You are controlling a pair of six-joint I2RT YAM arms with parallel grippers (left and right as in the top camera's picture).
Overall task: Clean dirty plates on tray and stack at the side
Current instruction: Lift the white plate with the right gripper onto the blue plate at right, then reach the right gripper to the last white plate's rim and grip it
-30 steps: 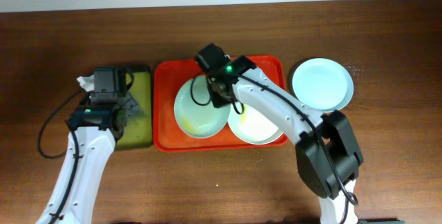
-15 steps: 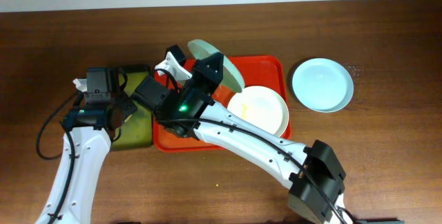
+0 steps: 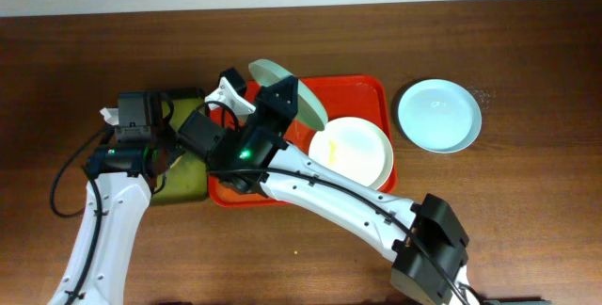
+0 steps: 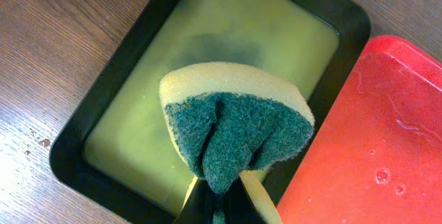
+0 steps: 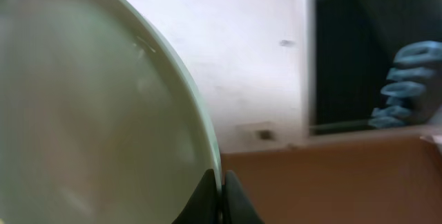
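The still tilted rim goes across and down in my right gripper next, levelling on the way, and comes free over the pale blue plate (image 3: 438,115), which lies to the gripper's right in the overhead view.
My right gripper (image 3: 284,99) is shut on the rim of the pale mint green plate (image 3: 288,81) and holds it lifted and tipped on edge over the back left part of the red-orange tray (image 3: 372,90). In the right wrist view the plate (image 5: 90,113) fills the left side, with its rim pinched between the fingertips (image 5: 221,191). The cream white plate (image 3: 351,152), with a yellow smear, lies on the tray. The pale blue plate (image 3: 438,115) lies on the table to the right of the tray. My left gripper (image 4: 221,209) is shut on a yellow-and-green sponge (image 4: 235,120).
A smaller black-rimmed olive-green tray (image 4: 76,148) sits left of the red tray (image 4: 376,134), under the sponge; it also shows in the overhead view (image 3: 188,181). My right arm (image 3: 329,197) reaches across the front of the red tray. A wall lies behind the table.
My right gripper has lifted the mint green plate off the red tray, tipped it on edge and moved it toward the back. The cream plate now shows almost whole, with its front edge hidden under my right arm. My left arm has stayed still.
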